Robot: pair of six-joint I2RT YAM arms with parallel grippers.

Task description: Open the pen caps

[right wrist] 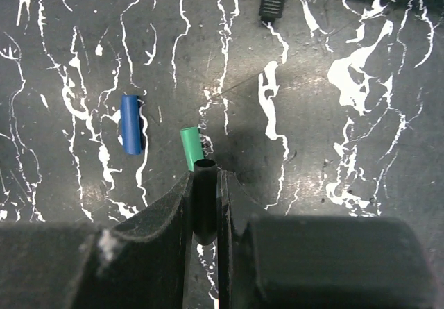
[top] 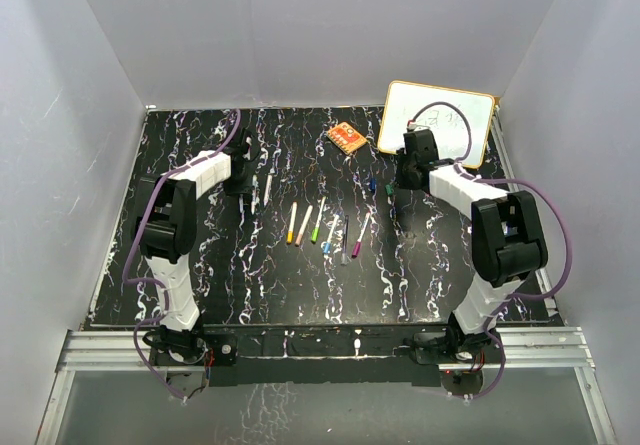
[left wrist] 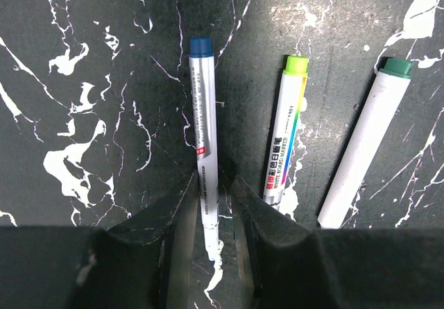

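My right gripper is next going to move slightly away from the blue cap and lower, then let go of the black pen cap beside the loose green cap.
In the left wrist view a white pen with a blue end (left wrist: 205, 125) lies on the table. Its bare narrow tip sits between the fingers of my left gripper (left wrist: 215, 184), which is open a little, with a gap beside the barrel. Pens with a yellow-green end (left wrist: 286, 128) and a green end (left wrist: 364, 142) lie to its right. My right gripper (right wrist: 205, 177) is shut on a black pen cap (right wrist: 205, 198). A green cap (right wrist: 190, 148) and a blue cap (right wrist: 130, 133) lie loose on the table just beyond it. Another black cap (right wrist: 274, 0) lies farther off.
Several more pens (top: 319, 220) lie in a row mid-table between the arms. An orange eraser block (top: 347, 138) and a tilted whiteboard (top: 437, 122) sit at the back right, behind the right gripper (top: 405, 175). The left gripper (top: 243, 187) is at the back left. White walls enclose the table.
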